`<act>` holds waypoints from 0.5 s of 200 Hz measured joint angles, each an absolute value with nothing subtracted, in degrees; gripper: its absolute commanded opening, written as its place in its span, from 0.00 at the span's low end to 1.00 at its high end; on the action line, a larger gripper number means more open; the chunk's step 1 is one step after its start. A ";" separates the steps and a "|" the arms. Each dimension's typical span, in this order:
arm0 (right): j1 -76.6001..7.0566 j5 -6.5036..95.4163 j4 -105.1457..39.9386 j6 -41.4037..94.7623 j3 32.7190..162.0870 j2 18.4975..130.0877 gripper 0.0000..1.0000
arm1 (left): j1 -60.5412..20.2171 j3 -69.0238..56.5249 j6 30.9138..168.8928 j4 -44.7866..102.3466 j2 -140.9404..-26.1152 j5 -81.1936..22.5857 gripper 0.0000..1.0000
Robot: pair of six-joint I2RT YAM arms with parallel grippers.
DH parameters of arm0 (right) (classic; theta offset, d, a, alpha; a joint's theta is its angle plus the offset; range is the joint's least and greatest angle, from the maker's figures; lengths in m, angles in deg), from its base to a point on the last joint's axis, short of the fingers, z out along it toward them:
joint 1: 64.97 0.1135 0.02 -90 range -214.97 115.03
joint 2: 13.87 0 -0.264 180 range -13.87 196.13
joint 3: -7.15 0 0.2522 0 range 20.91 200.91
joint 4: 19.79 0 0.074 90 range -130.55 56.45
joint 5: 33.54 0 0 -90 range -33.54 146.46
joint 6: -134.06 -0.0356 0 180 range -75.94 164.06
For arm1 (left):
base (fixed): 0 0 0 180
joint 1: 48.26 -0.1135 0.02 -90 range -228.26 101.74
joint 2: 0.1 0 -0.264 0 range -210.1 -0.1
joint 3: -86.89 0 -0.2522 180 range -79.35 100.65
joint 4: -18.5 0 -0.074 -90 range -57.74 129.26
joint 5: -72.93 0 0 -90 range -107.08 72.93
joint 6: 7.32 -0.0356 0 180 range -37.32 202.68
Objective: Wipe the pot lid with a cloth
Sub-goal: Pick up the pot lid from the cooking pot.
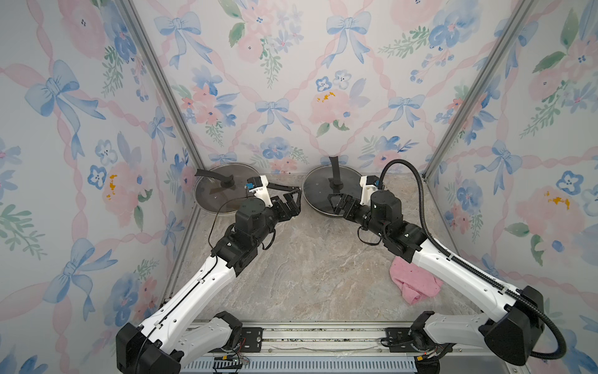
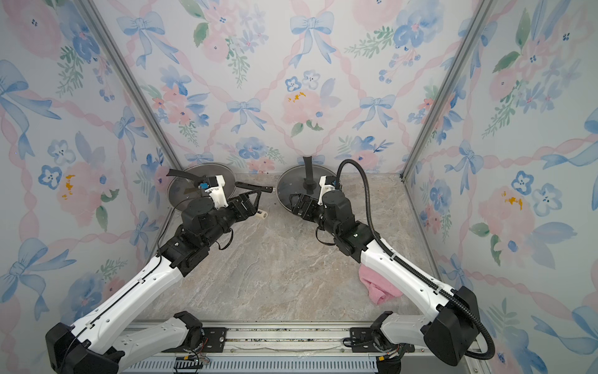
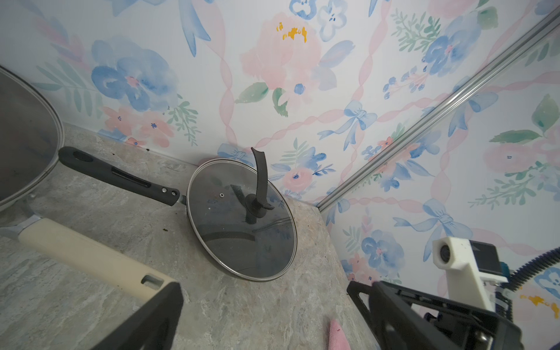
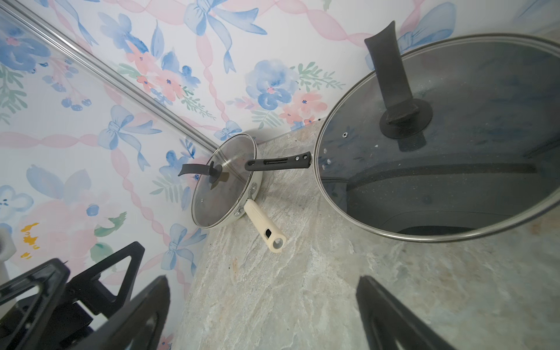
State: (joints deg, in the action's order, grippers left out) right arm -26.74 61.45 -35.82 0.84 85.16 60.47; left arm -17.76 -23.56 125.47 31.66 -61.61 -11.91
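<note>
The lid's upright black handle [image 1: 335,173] [image 4: 392,75] stands clear of the glass, so my right gripper should move outward, turn toward the dark pan, go around the handle and close.
Two glass pot lids with black handles sit on pans at the back of the table: one on the dark pan [image 1: 318,189] [image 3: 242,218] [image 4: 439,166], one on the cream-handled pan [image 1: 210,194] [image 4: 221,181]. The pink cloth [image 1: 415,281] [image 2: 380,286] lies crumpled at the near right, partly under my right forearm; a corner of the cloth [image 3: 338,336] shows in the left wrist view. My left gripper [image 1: 296,202] [image 3: 266,291] hangs open between the pans. My right gripper [image 1: 333,204] [image 4: 263,285] is open beside the dark pan's lid. Neither holds anything.
The dark pan's black handle [image 3: 121,177] points toward the cream-handled pan, whose cream handle [image 3: 85,254] reaches under my left gripper. Flowered walls close in the back and both sides. A metal rail [image 1: 317,336] runs along the front edge.
</note>
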 measured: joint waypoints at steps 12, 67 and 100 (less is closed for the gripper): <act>-26.78 64.73 -34.51 4.91 86.84 62.57 0.97 | -17.93 -22.73 124.29 32.34 -62.95 -11.03 0.98; -31.63 75.39 -22.35 32.75 101.51 84.52 0.98 | -18.09 -15.56 111.79 37.15 -68.98 -8.32 0.98; -36.42 74.45 -18.99 40.18 108.68 96.95 0.99 | -18.28 -13.79 107.09 38.26 -70.14 -8.10 0.98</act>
State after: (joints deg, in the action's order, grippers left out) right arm -36.42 74.45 -18.99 40.18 108.68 96.95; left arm -18.28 -13.79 107.09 38.26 -70.14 -8.10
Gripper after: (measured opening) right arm 0.988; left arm 0.982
